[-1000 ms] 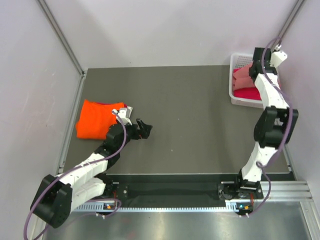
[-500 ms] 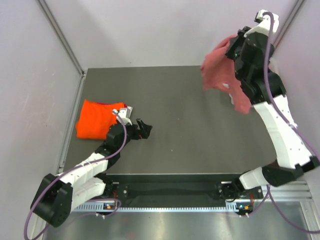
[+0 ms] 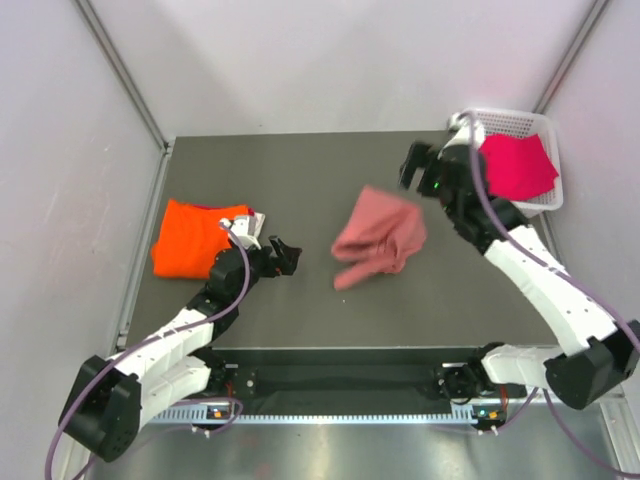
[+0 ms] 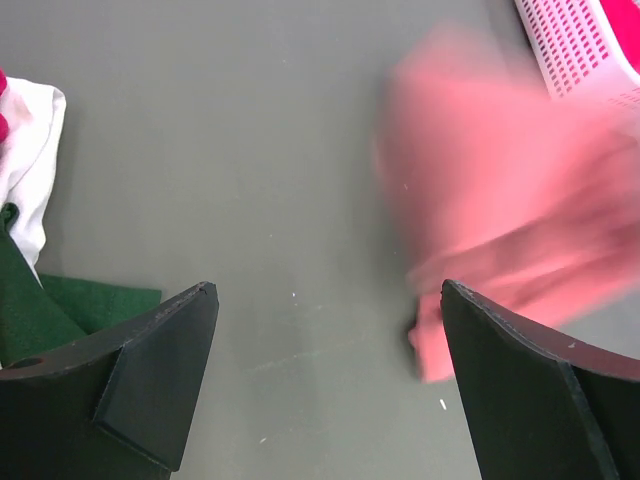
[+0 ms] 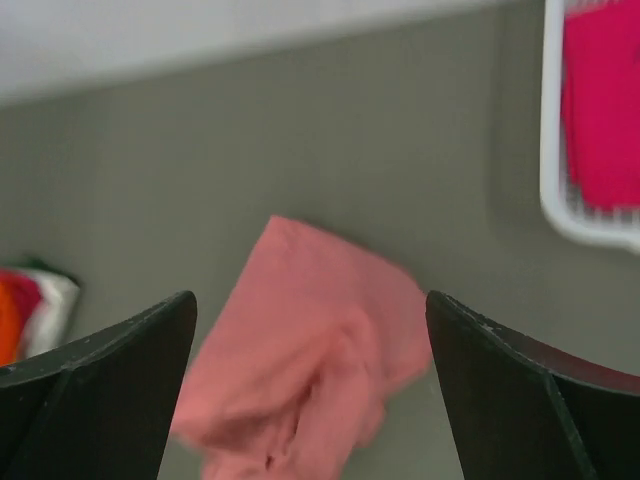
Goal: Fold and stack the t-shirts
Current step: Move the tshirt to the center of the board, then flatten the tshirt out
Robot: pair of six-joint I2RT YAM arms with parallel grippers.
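I will next draw my right gripper back and down to close on the salmon-pink t-shirt's near basket-side corner (image 3: 402, 262) (image 5: 372, 422), as it lies below the open fingers, nearer my base.
A salmon-pink t-shirt (image 3: 380, 238) is crumpled and blurred at the middle of the table, also showing in the left wrist view (image 4: 510, 230) and below my right jaws (image 5: 310, 380). My right gripper (image 3: 415, 172) (image 5: 310, 296) hangs open just above its far right edge, holding nothing. A folded bright orange t-shirt (image 3: 190, 236) lies at the left. A magenta t-shirt (image 3: 518, 165) (image 5: 600, 110) sits in the white basket (image 3: 510, 115). My left gripper (image 3: 288, 255) (image 4: 328, 300) is open and empty, low over the table between the orange and pink shirts.
The white mesh basket (image 5: 553, 200) (image 4: 590, 40) stands at the far right corner. White cloth (image 4: 25, 170) and a green piece (image 4: 40, 310) show beside the orange shirt. Grey walls and metal rails border the table.
My right arm lifted the pink shirt out of the basket, swung it left over the table and opened, letting it go. The left arm stayed put.
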